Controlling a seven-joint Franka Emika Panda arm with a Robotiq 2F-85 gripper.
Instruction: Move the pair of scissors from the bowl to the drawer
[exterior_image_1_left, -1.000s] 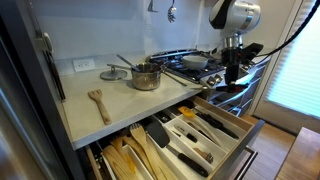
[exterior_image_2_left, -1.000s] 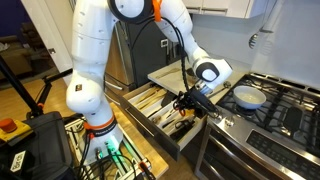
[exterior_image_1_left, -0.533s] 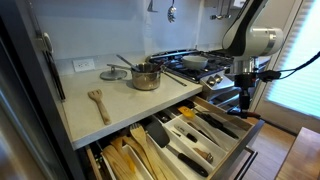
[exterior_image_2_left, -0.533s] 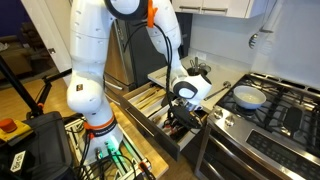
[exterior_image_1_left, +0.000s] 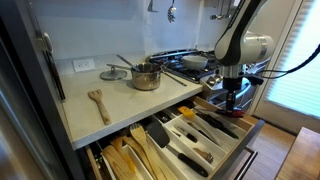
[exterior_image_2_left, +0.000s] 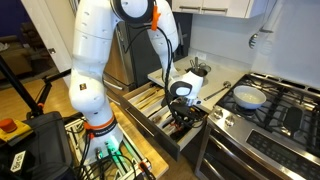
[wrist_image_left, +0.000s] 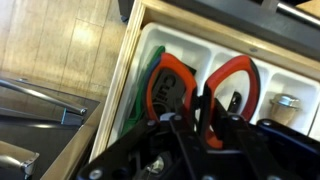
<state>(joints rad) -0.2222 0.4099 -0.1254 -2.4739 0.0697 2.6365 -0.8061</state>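
My gripper moves outward and down next toward the drawer's section with the green and black handles. It lets go of the scissors (wrist_image_left: 203, 108) there, as they still hang above the drawer's dividers.
The pair of scissors (wrist_image_left: 203, 108) has orange-red handle rings and hangs from my gripper (wrist_image_left: 200, 128), which is shut on it near the handles. In the wrist view it sits just above the white divider compartments of the open pale wood drawer (wrist_image_left: 131, 52). In both exterior views my gripper (exterior_image_1_left: 231, 100) (exterior_image_2_left: 180, 118) is low over the far end of the drawer (exterior_image_1_left: 243, 128) (exterior_image_2_left: 150, 108). The shallow white bowl (exterior_image_1_left: 195, 62) (exterior_image_2_left: 247, 98) stands on the stove, apart from the gripper.
A steel pot (exterior_image_1_left: 146, 77) with a long handle and a wooden slotted spatula (exterior_image_1_left: 98, 101) sit on the counter. The wooden utensils (exterior_image_1_left: 125, 158) lie in the same open drawer, at its other end. The oven door handle (exterior_image_2_left: 232, 128) runs beside the drawer.
My gripper has come down over the open drawer, close to its compartments, still holding the scissors.
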